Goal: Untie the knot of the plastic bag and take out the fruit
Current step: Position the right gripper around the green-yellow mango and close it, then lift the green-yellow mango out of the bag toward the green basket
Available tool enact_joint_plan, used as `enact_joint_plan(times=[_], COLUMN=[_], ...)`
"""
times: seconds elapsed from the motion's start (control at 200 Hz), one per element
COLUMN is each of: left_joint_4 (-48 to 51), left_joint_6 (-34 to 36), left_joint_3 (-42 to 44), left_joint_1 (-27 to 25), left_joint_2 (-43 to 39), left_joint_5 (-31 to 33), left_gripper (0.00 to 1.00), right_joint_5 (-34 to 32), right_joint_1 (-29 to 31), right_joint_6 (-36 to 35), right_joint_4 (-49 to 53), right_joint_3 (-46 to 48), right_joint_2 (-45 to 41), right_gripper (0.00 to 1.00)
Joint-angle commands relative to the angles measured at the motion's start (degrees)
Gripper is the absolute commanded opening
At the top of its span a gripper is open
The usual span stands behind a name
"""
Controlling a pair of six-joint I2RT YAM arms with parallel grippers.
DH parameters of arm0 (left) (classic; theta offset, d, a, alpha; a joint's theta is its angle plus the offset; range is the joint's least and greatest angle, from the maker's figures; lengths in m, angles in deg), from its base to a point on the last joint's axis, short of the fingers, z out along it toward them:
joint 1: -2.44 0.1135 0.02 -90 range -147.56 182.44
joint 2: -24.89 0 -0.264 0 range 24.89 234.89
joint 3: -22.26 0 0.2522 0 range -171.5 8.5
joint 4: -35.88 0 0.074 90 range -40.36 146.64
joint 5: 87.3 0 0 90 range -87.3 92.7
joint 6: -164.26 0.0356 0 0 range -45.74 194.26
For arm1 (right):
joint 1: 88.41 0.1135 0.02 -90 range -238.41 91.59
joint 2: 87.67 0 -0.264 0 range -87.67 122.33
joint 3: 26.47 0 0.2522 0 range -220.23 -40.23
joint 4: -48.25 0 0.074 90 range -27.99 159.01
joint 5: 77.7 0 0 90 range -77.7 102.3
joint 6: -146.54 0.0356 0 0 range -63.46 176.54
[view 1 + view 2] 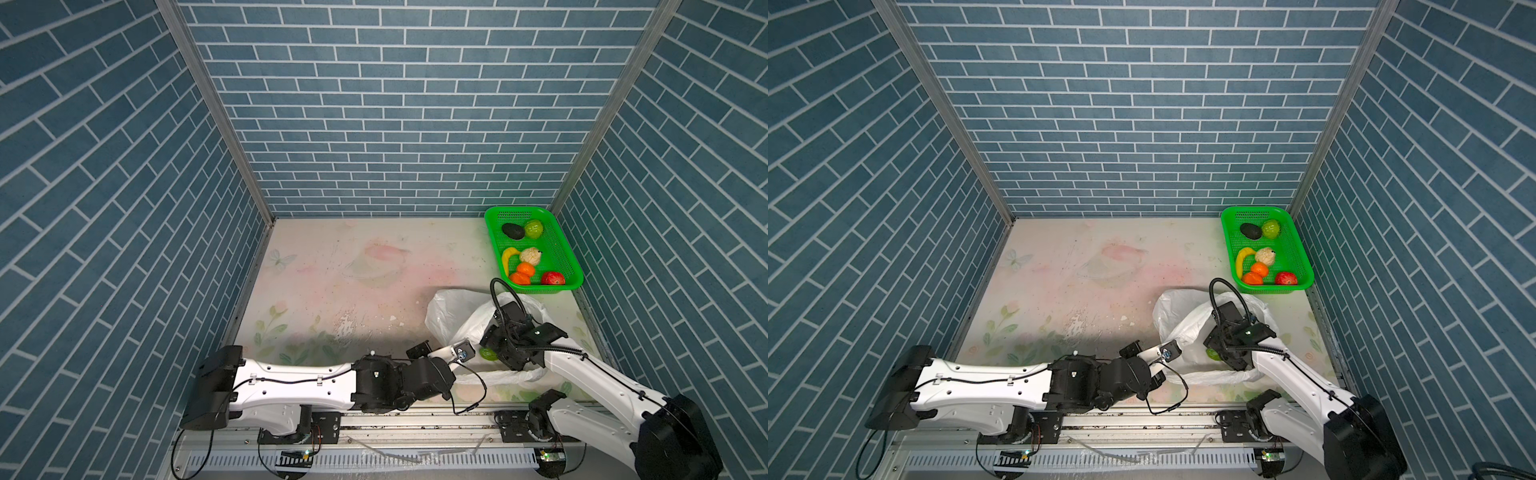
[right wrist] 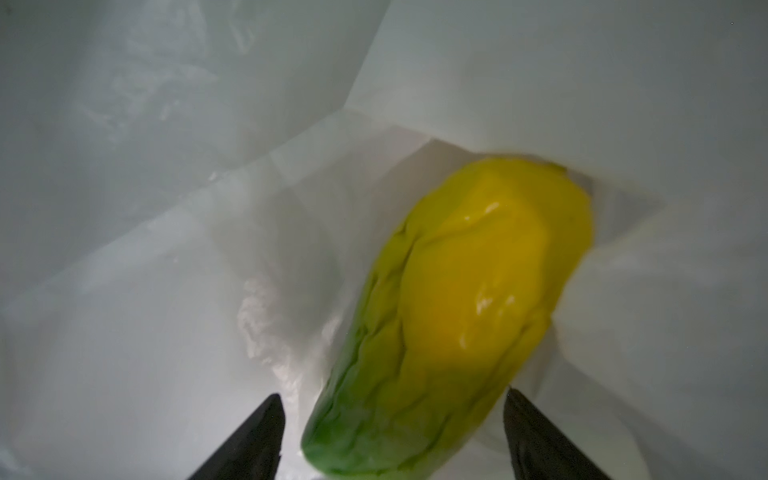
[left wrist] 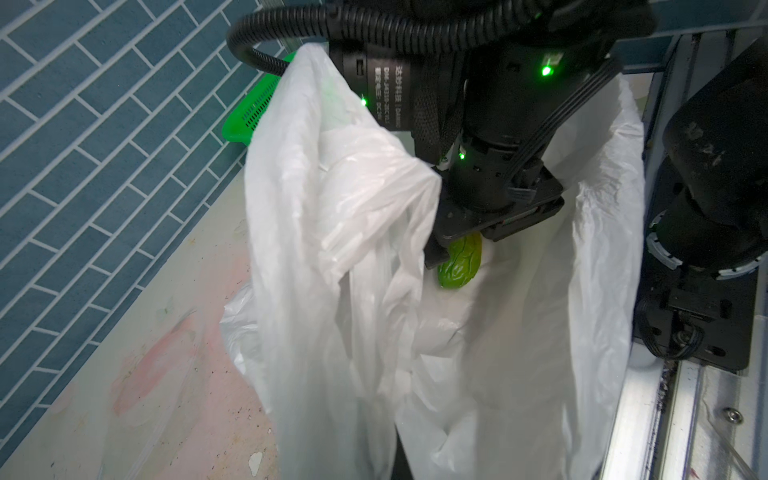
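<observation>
My right gripper's open fingers are only around the fruit's green end, so they will slide past it next and close on the oblong fruit's middle (image 2: 452,316).
The white plastic bag (image 1: 449,316) lies at the front right of the table with its mouth pulled open; no knot shows. My right gripper (image 2: 391,394) is down inside the bag, open, its two black fingers either side of a yellow-green oblong fruit (image 2: 457,311) with a gap at each. That fruit (image 3: 459,266) also peeks out under the right wrist. In both top views my left gripper is hidden beneath its wrist camera (image 1: 457,352). In the left wrist view bag film (image 3: 332,249) covers its jaws. It is shut on the bag's near edge and holds it up.
A green basket (image 1: 565,249) stands at the back right corner, just behind the bag. It holds a dark oval piece (image 1: 513,231), a green round one (image 1: 534,228), a banana (image 1: 508,257), a whitish knobbly piece (image 1: 530,255), two orange ones and a red one (image 1: 552,278). Brick-patterned walls close in three sides.
</observation>
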Motion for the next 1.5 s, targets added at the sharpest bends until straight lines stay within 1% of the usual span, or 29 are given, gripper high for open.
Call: enact_joint_plan(times=[0.0,0.17,0.22,0.315,0.39,0.5,0.63,0.71,0.865,1.07,1.32,1.495], left_joint_4=[-0.72,-0.75,-0.76,-0.75,-0.87,-0.95,-1.06,-1.23,-1.83,-2.80,-2.73,-2.63], left_joint_6=[0.57,0.58,0.58,0.58,0.49,0.45,0.14,-0.16,-0.81,-2.74,-4.32,-5.10], left_joint_3=[-0.03,-0.03,-0.03,0.06,0.06,0.10,0.32,0.58,1.10,2.32,3.18,3.66], left_joint_1=[-0.42,-0.42,-0.44,-0.43,-0.43,-0.48,-0.43,-0.44,-0.43,-0.34,-0.17,-0.16], left_joint_2=[0.00,-0.06,-0.07,-0.06,-0.01,0.08,0.16,0.19,0.31,0.09,-0.32,-0.65], left_joint_5=[0.96,0.99,1.04,1.34,1.42,1.69,2.38,2.96,3.87,6.28,7.72,8.45], left_gripper=[0.00,0.00,0.00,0.00,0.00,0.00,0.00,0.00,0.00,0.00,0.00,0.00], right_joint_5=[-3.72,-6.75,-7.19,-7.40,-6.97,-5.75,-4.24,-2.77,0.44,4.29,5.85,6.21], right_joint_1=[-0.64,-1.98,-2.36,-2.73,-2.84,-2.84,-2.85,-2.74,-2.58,-2.14,-0.01,2.04], right_joint_6=[3.14,3.35,4.25,5.40,5.30,4.29,2.22,0.47,-2.40,-3.84,-6.11,-6.14], right_joint_4=[-8.83,-12.58,-12.81,-14.58,-15.50,-16.12,-16.19,-17.00,-16.76,-16.42,-15.41,-14.49], right_joint_3=[1.54,2.59,3.09,4.31,4.23,3.39,2.72,2.30,0.73,-0.47,-3.87,-6.16], right_joint_2=[1.93,4.65,5.15,5.55,6.37,6.98,5.56,3.61,0.12,-2.66,-4.21,-4.24], right_gripper=[0.83,0.81,0.79,0.65,0.51,0.37,0.29,0.27,0.26,0.26,0.26,0.26])
